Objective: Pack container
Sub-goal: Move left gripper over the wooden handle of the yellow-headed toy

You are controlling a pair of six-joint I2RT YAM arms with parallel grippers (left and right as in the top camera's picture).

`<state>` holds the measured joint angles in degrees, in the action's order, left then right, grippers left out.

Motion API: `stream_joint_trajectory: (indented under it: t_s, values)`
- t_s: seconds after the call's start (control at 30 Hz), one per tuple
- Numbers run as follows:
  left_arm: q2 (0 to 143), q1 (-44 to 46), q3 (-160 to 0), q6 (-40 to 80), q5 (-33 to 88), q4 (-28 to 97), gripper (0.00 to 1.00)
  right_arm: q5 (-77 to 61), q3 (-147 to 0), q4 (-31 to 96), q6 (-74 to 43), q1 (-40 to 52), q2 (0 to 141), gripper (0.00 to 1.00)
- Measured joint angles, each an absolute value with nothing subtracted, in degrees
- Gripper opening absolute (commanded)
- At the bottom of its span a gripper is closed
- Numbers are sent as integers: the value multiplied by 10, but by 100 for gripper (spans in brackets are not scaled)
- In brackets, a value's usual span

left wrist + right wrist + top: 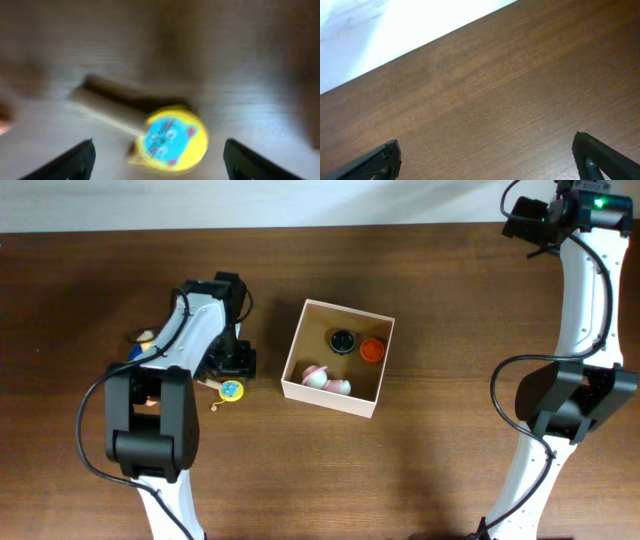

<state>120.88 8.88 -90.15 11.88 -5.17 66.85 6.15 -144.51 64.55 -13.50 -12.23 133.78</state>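
I will turn my left gripper to straddle the tan stick, which lies slanted to my open fingers, and lower onto the stick's bare length point(209, 383) point(106, 111) to close.
The container point(292, 351), a square white-walled cardboard box with a tan inside, sits mid-table. It holds a black round toy point(343, 340), an orange round toy point(373, 350) and a pink-and-white toy point(326, 378). A yellow disc toy with a blue cat face point(231, 390) lies on the table left of the box, on a tan stick point(107, 107). My left gripper point(234, 364) is open just above it; the disc point(172, 140) shows between the two fingertips in the left wrist view. My right gripper point(487, 160) is open and empty over bare table at the far right back.
Small toys point(145, 338) lie partly hidden beside the left arm at the far left. The right arm and its cables point(560, 395) stretch along the right. The table's back edge meets a white surface point(395, 25).
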Motion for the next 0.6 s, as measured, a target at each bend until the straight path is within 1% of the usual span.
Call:
stream_joint_trajectory:
  t_s: [0.2,0.6]
  values:
    - [1204,88,-842,236,-20,594,82,61,-1445,646,-135,-122,1338,99]
    - [1201,89,-839,437,-11,571,81,62,-1445,646,-136,-122,1338,99]
